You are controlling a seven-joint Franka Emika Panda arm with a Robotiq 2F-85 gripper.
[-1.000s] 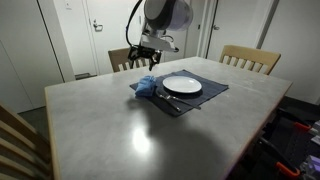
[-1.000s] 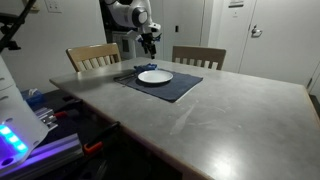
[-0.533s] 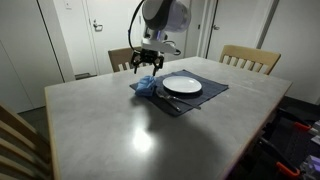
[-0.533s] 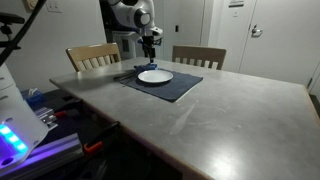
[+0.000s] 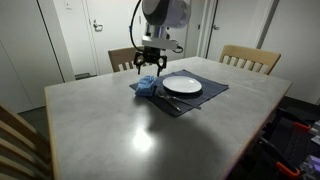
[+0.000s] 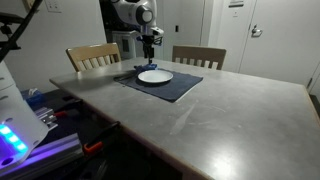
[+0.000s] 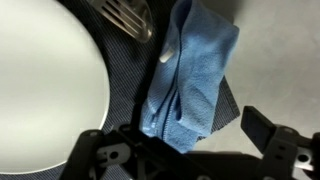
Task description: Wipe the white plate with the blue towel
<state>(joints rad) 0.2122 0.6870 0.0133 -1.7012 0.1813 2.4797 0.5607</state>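
Observation:
My gripper moves down next onto the raised fold at the blue towel's near end.
A white plate point(image 5: 182, 85) sits on a dark placemat point(image 5: 205, 96) on the grey table; it also shows in an exterior view point(image 6: 154, 76) and at the left of the wrist view point(image 7: 45, 85). A crumpled blue towel point(image 5: 146, 88) lies on the mat's edge beside the plate, and fills the middle of the wrist view point(image 7: 190, 80). My gripper point(image 5: 148, 70) hangs open just above the towel, empty; in the wrist view its fingers point(image 7: 180, 150) straddle the towel's near end. It also shows in an exterior view point(image 6: 150, 44).
A metal fork point(image 7: 128, 18) lies on the mat between plate and towel. Wooden chairs point(image 5: 250, 58) point(image 5: 122, 57) stand at the table's far side, and another chair point(image 5: 18, 140) is at the near corner. Bare grey tabletop point(image 5: 120, 130) spreads in front.
My gripper has come down and shifted slightly toward the towel, from above the mat to just over the towel. The towel and plate have not moved.

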